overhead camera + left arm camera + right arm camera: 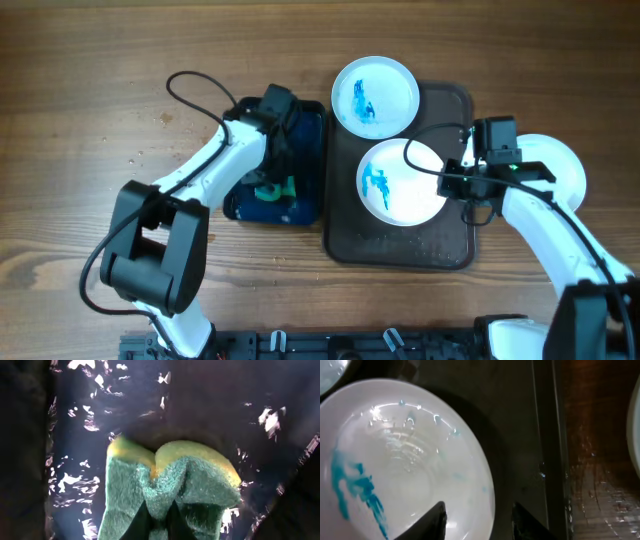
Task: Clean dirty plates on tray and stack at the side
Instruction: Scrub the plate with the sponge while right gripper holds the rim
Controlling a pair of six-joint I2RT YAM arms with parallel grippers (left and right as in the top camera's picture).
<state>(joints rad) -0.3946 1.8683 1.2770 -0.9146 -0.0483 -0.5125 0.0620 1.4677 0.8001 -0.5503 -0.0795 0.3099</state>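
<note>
I will lower my right gripper next onto the middle plate's rim (443, 193) (492, 510) on the side facing the clean plate and close it, because that rim is below it, between the open fingers.
Two white plates smeared with blue lie on the dark tray (440, 250): one at the back (375, 95), one in the middle (402, 182). My left gripper (272, 178) is over the dark blue basin (310, 115), shut on the green and yellow sponge (170, 485), which is pinched and folded. My right gripper (479, 519) is open, its fingers astride the right rim of the middle plate (400, 465), one finger over the plate and one over the tray. A clean white plate (560, 165) lies on the table right of the tray.
The basin holds wet glints of water (75, 480). The tray's right edge (547, 450) and wet wooden table (595, 460) lie beside my right gripper. A cable (195, 90) loops over the table at the left.
</note>
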